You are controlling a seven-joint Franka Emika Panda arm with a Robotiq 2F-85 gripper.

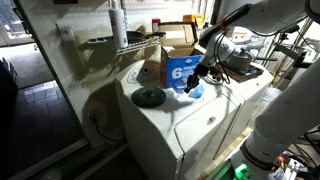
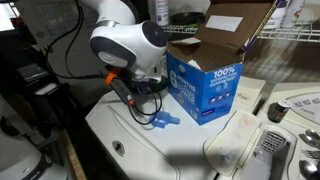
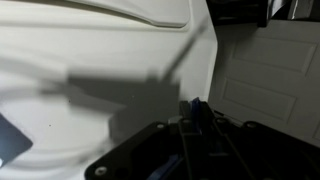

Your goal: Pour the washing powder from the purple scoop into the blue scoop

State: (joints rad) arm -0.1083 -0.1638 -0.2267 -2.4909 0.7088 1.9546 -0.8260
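Next, my gripper moves down to the clear spot of bare white washer top beside the small pale-blue scoop and lets go of the thin purple-blue piece.
My gripper (image 1: 199, 73) hangs over the white washer top (image 1: 165, 118) (image 2: 148, 103), next to the big blue carton. It also shows in an exterior view. In the wrist view the jaws (image 3: 197, 112) are shut on a thin blue-purple strip (image 3: 199, 105) that looks like the purple scoop's handle; its bowl is hidden. The small pale-blue scoop (image 2: 165, 121) lies on the washer top just below the fingertips, by the carton's corner, and shows in both exterior views (image 1: 193, 90). No powder can be made out.
An open blue carton with a white "6" (image 1: 180, 70) (image 2: 205, 85) stands right behind the gripper. A dark round lid (image 1: 148, 96) lies on the washer top. Washer dials (image 2: 276, 113) sit to the side. A wire shelf (image 1: 120, 42) hangs behind.
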